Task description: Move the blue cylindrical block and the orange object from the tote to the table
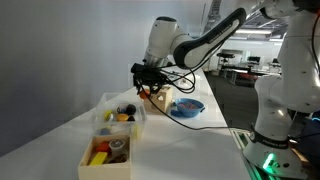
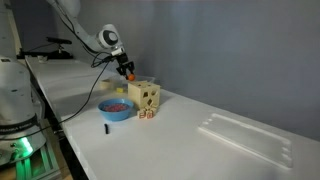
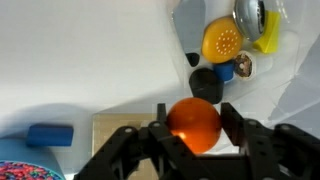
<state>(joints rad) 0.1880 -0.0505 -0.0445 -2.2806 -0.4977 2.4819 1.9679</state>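
The orange object hangs clear of the tote (image 1: pixel 135 100). My gripper will ease back next and lower the orange object onto bare table beside the small wooden box (image 1: pixel 155 95).
My gripper (image 3: pixel 195 125) is shut on the orange object (image 3: pixel 194 124), a bright orange ball, and holds it in the air. In both exterior views the gripper (image 1: pixel 148 74) (image 2: pixel 128 70) hangs just above a small wooden box (image 1: pixel 155 95) (image 2: pixel 146 96). The blue cylindrical block (image 3: pixel 48 135) lies on the white table (image 3: pixel 80 60), left of that box. The tote (image 1: pixel 135 100) of translucent whitish plastic stands on the table toward the camera from the gripper. In the wrist view its wall (image 3: pixel 292 85) is at upper right.
The tote holds a yellow piece (image 3: pixel 222 40), a black cylinder (image 3: pixel 205 80) and a metal piece (image 3: pixel 255 14). A blue bowl (image 1: pixel 186 106) (image 2: pixel 115 108) stands beside the small wooden box. A wooden box of pieces (image 1: pixel 108 152) sits near the tote.
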